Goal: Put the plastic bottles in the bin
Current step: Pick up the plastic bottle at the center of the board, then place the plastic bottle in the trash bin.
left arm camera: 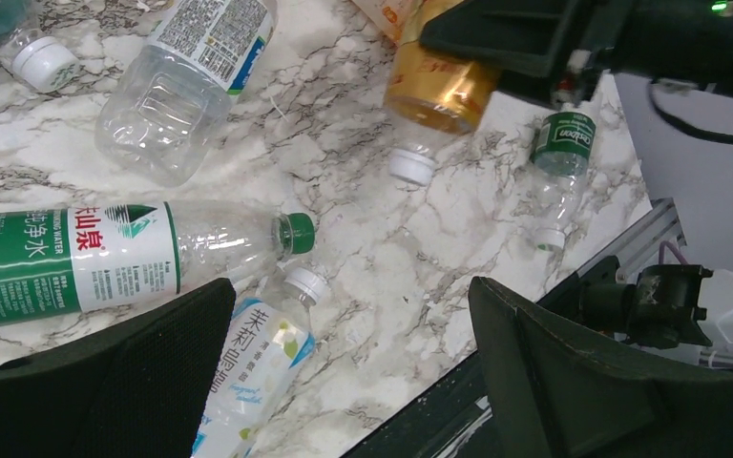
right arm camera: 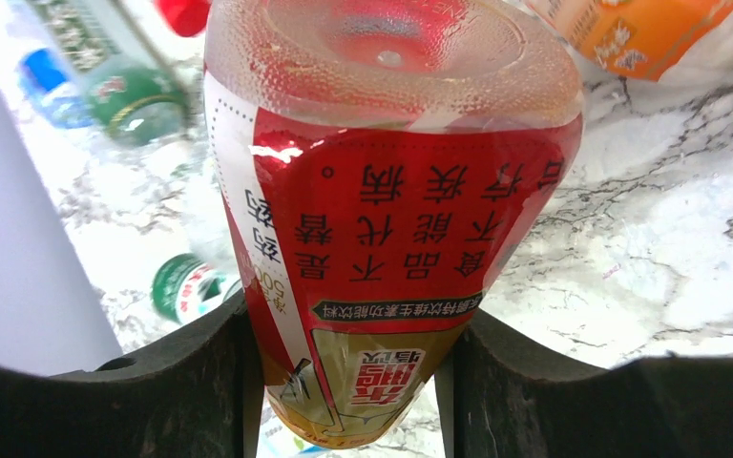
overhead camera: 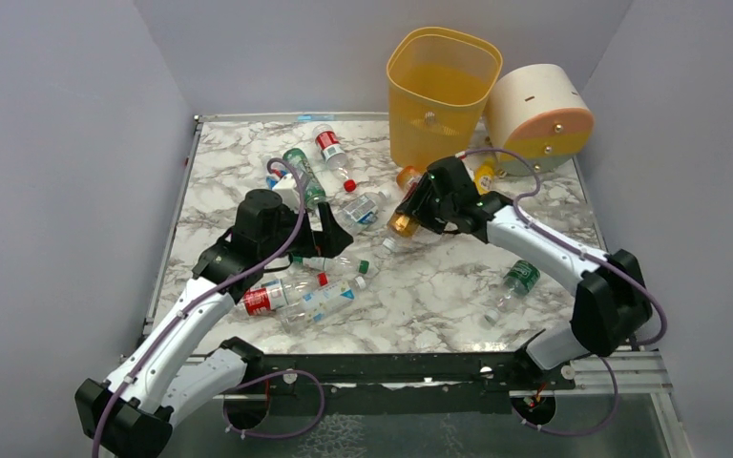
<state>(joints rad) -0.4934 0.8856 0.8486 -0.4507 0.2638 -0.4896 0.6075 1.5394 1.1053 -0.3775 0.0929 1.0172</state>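
Note:
The bin's opening (overhead camera: 445, 69) is above and outward, so next my right gripper will rise outward over it and release the amber bottle.
The yellow-orange bin (overhead camera: 444, 91) stands at the back of the marble table. My right gripper (overhead camera: 412, 212) is in front of it, shut on an amber bottle with a red label (right arm camera: 391, 219). The bottle's white cap (left arm camera: 412, 167) points down towards the table. My left gripper (overhead camera: 329, 234) is open and empty, its fingers (left arm camera: 143, 382) wide apart over a green-labelled bottle (left arm camera: 76, 253) and a blue-and-white-labelled bottle (left arm camera: 248, 367). Several more bottles lie on the table: a red-labelled one (overhead camera: 329, 148), a green one (overhead camera: 303, 176), a clear one (overhead camera: 358, 205) and a small green-labelled one (overhead camera: 520, 279).
A cream-and-peach cylinder (overhead camera: 539, 114) lies to the right of the bin. Orange (overhead camera: 408, 176) and yellow (overhead camera: 484, 175) bottles lie at the bin's foot. A red-labelled bottle (overhead camera: 267, 298) lies by the left arm. Grey walls close in the table on three sides.

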